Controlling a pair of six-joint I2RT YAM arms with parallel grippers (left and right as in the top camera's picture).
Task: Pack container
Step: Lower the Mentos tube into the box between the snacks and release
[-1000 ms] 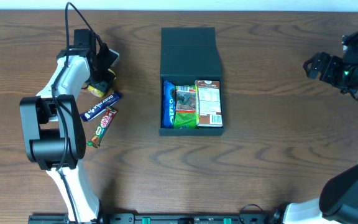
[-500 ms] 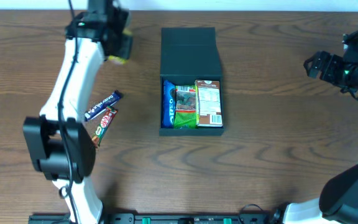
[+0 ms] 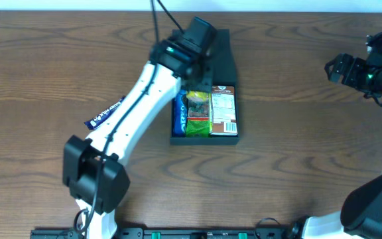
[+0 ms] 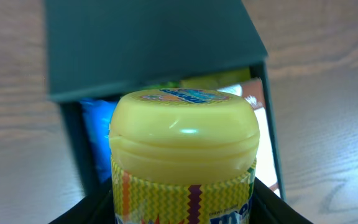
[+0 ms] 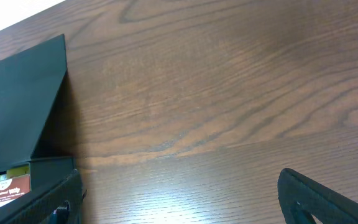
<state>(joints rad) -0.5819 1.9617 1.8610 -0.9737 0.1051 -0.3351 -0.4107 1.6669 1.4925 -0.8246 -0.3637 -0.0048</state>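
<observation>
Next, my left gripper lowers the yellow tub onto the green packet (image 3: 198, 117) between the blue packet and the carton, since the tub still hangs above the open box.
The container (image 3: 204, 137) is a dark square box at the table's centre, its hinged lid (image 3: 221, 52) standing open at the back. A blue packet (image 3: 180, 117), a green packet (image 3: 197, 114) and a brown-and-white carton (image 3: 223, 110) lie inside. My left gripper (image 3: 199, 68) hovers over the box's back half, shut on a yellow tub (image 4: 184, 143) with a yellow cap. In the left wrist view the tub hangs just above the lid (image 4: 148, 43) and the open box. My right gripper (image 3: 340, 69) stands open far to the right, with nothing in it (image 5: 179, 205).
A blue snack bar (image 3: 106, 113) lies on the wooden table left of my left arm. In the right wrist view the container's lid (image 5: 23, 106) shows at the left, with bare wood between the fingers.
My left arm has swung from the table's far left to over the container, carrying the yellow tub. The right arm has not moved.
</observation>
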